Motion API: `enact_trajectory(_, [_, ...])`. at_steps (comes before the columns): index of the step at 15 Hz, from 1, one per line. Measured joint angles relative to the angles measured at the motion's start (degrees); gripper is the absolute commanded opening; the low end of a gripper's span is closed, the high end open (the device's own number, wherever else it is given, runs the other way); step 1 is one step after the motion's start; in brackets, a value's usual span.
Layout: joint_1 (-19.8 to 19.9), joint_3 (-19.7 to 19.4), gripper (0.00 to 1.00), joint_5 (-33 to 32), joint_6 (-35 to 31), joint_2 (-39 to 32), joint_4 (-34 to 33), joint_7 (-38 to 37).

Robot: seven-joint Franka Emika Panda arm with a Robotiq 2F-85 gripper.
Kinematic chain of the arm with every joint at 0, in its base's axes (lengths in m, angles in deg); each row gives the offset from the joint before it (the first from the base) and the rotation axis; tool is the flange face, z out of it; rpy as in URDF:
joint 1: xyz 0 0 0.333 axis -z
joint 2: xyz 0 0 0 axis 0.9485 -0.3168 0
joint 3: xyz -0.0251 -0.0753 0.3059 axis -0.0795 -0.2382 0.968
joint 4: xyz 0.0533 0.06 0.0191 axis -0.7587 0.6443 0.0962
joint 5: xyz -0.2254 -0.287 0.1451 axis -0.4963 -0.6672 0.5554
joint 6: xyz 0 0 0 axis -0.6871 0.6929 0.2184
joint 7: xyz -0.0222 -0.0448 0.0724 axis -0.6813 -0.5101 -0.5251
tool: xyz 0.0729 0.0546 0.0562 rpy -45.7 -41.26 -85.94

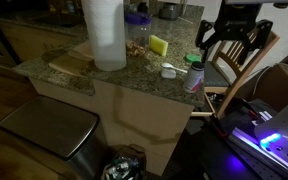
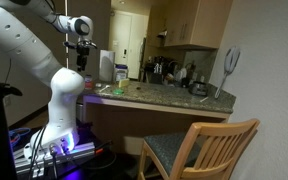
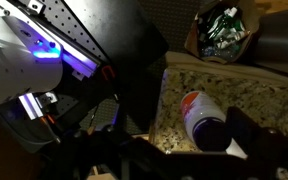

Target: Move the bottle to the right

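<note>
I should next move my gripper toward the paper towel roll and lower it over the dark cap (image 1: 196,67) (image 3: 211,134). The bottle stands upright below my gripper and closer to the roll.
The bottle (image 1: 195,78) is small and pale whitish-pink with a reddish label band. It stands upright at the corner edge of the granite counter (image 1: 104,80). My gripper (image 1: 228,42) hangs above and beside it, off the counter's edge, open and empty. In the wrist view the bottle (image 3: 198,117) shows from above with its dark cap, on the counter near the edge, between my dark fingers (image 3: 174,152). In an exterior view my gripper (image 2: 81,55) is above the counter's end; the bottle is in sight there, just below and beside it.
A tall paper towel roll (image 1: 106,35), a jar (image 1: 137,35), a yellow sponge (image 1: 159,45), a flat green disc (image 1: 169,71) and a wooden board (image 1: 69,62) are on the counter. A wooden chair (image 1: 242,68) stands close to the bottle. A bin (image 1: 46,132) is below.
</note>
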Motion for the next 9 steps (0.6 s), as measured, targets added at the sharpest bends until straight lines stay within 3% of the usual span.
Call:
enact_trajectory(2, [-0.42, 0.36, 1.00, -0.56, -2.41, -0.24, 0.58, -1.75])
enact_trajectory(7, [-0.25, 3.68, 1.00, -4.22, -18.91, -4.29, 3.89, -9.35])
enact_trajectory(9, [-0.16, 4.16, 1.00, -6.73, -22.13, -6.88, 4.13, -12.97])
